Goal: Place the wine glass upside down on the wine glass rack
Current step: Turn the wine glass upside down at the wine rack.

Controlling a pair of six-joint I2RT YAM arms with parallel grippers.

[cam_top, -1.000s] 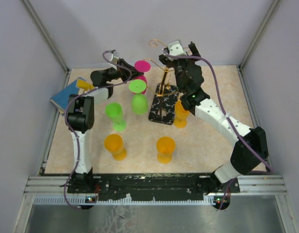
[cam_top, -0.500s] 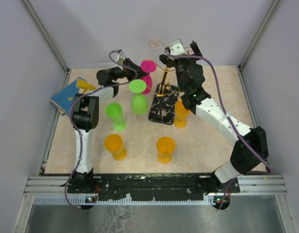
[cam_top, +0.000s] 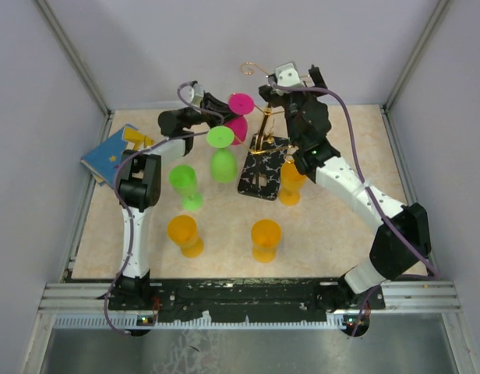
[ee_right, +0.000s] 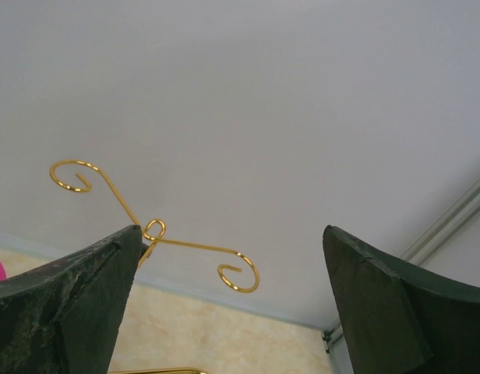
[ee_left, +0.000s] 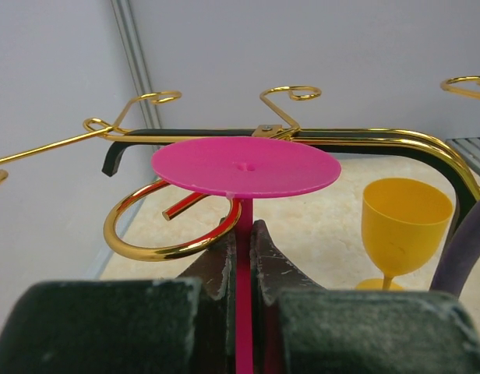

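Note:
I will move my left gripper outward, to the left in the wrist view, and let go of the stem inside the gold spiral [ee_left: 158, 248], since it stands at the spiral's edge.
My left gripper [cam_top: 217, 107] is shut on the stem of a pink wine glass [cam_top: 240, 104], held upside down with its flat foot on top. In the left wrist view the fingers [ee_left: 217, 269] clamp the pink stem [ee_left: 243, 249] just below the foot [ee_left: 245, 166]. The stem sits at the right edge of a gold spiral [ee_left: 158, 248] of the wine glass rack [cam_top: 260, 125], with the foot just above it. The rack stands on a black marbled base [cam_top: 262, 170]. My right gripper [cam_top: 291, 84] is open and empty, high beside the rack top; a gold curl [ee_right: 241, 271] shows between its fingers.
A green glass [cam_top: 222, 156] hangs upside down left of the rack base. Another green glass [cam_top: 184, 184] and two orange glasses [cam_top: 184, 234] [cam_top: 265, 238] stand nearer. A yellow-orange glass [cam_top: 291, 183] [ee_left: 406, 226] stands right of the base. A blue box [cam_top: 107, 152] lies at the left edge.
My left gripper has carried the pink glass to the right, closer to the rack's arms. The right arm has hardly moved.

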